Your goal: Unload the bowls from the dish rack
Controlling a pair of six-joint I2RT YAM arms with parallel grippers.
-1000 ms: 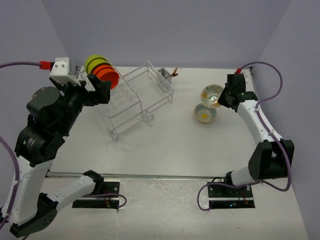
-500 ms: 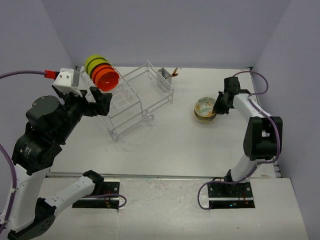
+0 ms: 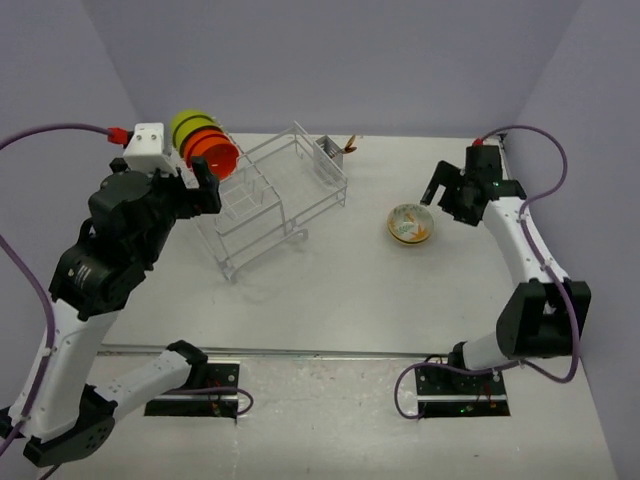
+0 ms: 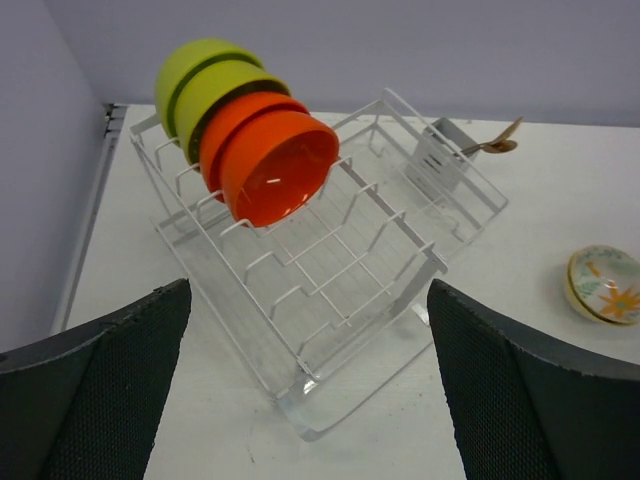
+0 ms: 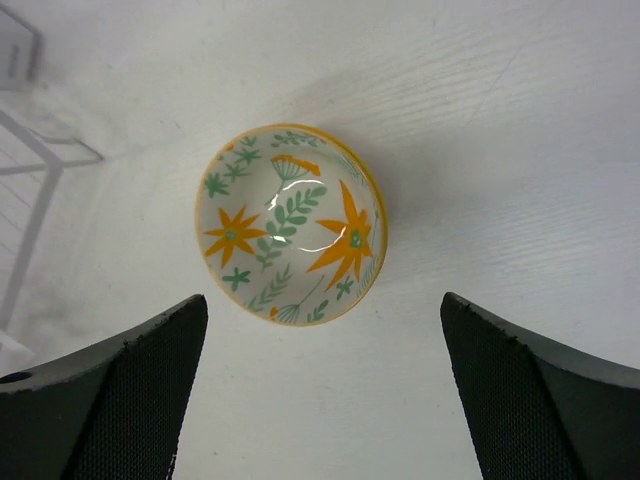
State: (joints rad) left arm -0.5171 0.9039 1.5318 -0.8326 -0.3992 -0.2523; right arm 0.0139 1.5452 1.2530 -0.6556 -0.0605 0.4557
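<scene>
I need to move my left gripper outward and down onto the nearest orange bowl's near rim [image 3: 214, 177] next, because that bowl is in the rack [image 3: 272, 195], outward of and below my fingers.
The white wire dish rack [image 3: 272, 195] [image 4: 340, 270] stands at the back left. Lime-green bowls [image 3: 187, 125] [image 4: 195, 85] and two orange bowls [image 3: 215, 153] [image 4: 278, 165] sit on edge in a row at its far left end. My left gripper [image 3: 202, 183] [image 4: 308, 290] hovers open above the rack's near corner, short of the bowls. A cream flowered bowl [image 3: 410, 225] [image 5: 290, 225] [image 4: 605, 285] rests upright on the table, apparently nested in a second one. My right gripper [image 3: 445, 192] [image 5: 323, 300] hangs open just above and to the right of it, holding nothing.
A grey cutlery basket [image 3: 328, 160] [image 4: 440, 160] with a wooden spoon [image 4: 495, 145] sits at the rack's right end. Purple walls close in the back and sides. A corner of the rack [image 5: 30, 150] shows at the left of the right wrist view.
My right gripper set its cream bowl into the other cream bowl, opened and drew back. My left arm shifted down and closer over the rack, still open.
</scene>
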